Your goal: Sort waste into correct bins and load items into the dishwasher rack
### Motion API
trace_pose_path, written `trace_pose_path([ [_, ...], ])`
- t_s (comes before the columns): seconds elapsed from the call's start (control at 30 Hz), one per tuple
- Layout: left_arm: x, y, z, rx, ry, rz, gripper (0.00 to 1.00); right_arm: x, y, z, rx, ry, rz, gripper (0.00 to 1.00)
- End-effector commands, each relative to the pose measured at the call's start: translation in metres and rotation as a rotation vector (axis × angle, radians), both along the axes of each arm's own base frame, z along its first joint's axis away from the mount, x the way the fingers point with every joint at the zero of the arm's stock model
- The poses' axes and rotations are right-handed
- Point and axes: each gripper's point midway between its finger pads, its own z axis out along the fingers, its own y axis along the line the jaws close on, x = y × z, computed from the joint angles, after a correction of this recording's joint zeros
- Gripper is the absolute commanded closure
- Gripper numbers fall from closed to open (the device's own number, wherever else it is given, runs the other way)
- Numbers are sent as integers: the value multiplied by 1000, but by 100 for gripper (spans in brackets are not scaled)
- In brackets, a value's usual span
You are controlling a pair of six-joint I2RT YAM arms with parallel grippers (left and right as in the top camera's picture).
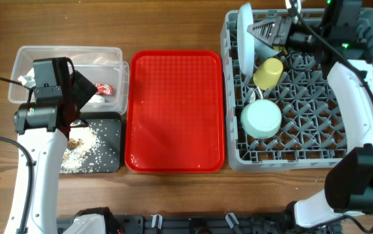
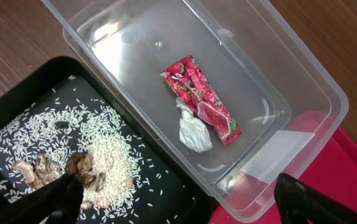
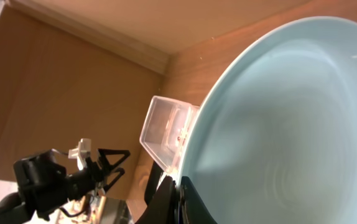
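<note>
My right gripper holds the plate's rim, and the plate already hangs on edge. It should lower the plate to the rack's side by the red tray below and let go of the rim of the plate.
The light blue plate (image 1: 245,39) stands on edge at the left side of the grey dishwasher rack (image 1: 362,97). My right gripper (image 1: 259,31) is shut on the plate's rim, and the plate (image 3: 290,124) fills the right wrist view with the fingers (image 3: 178,199) pinching its edge. The yellow cup (image 1: 269,73) and the mint green bowl (image 1: 261,119) sit in the rack. My left gripper (image 2: 181,208) is open and empty above the clear tub (image 2: 303,81), which holds the red wrapper (image 2: 200,99) and the white tissue (image 2: 194,132). Rice scraps (image 2: 97,155) lie in the black tray (image 2: 166,186). I cannot make out the fork and spoon.
The flat red serving tray (image 1: 175,110) lies between the bins and the rack. The left arm (image 1: 40,130) hangs over the black tray (image 1: 108,130) and the clear tub (image 1: 69,55). The right arm (image 1: 359,97) crosses over the rack's right side.
</note>
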Motion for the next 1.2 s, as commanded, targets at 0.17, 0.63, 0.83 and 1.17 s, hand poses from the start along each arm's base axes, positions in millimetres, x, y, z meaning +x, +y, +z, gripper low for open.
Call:
trace_pose_path([
  [0.17,1,3,8,15,-18,-5,0,11,-12,-46,-50,98,-95,96],
  [0.63,1,3,8,15,-18,-5,0,20,-38,-71,-142,116,-174,93],
  [0.83,1,3,8,15,-18,-5,0,19,-48,-76,-183,92,-177,69],
  [1.17,1,3,8,15,-18,-5,0,20,-66,-76,-197,88,-208,41],
])
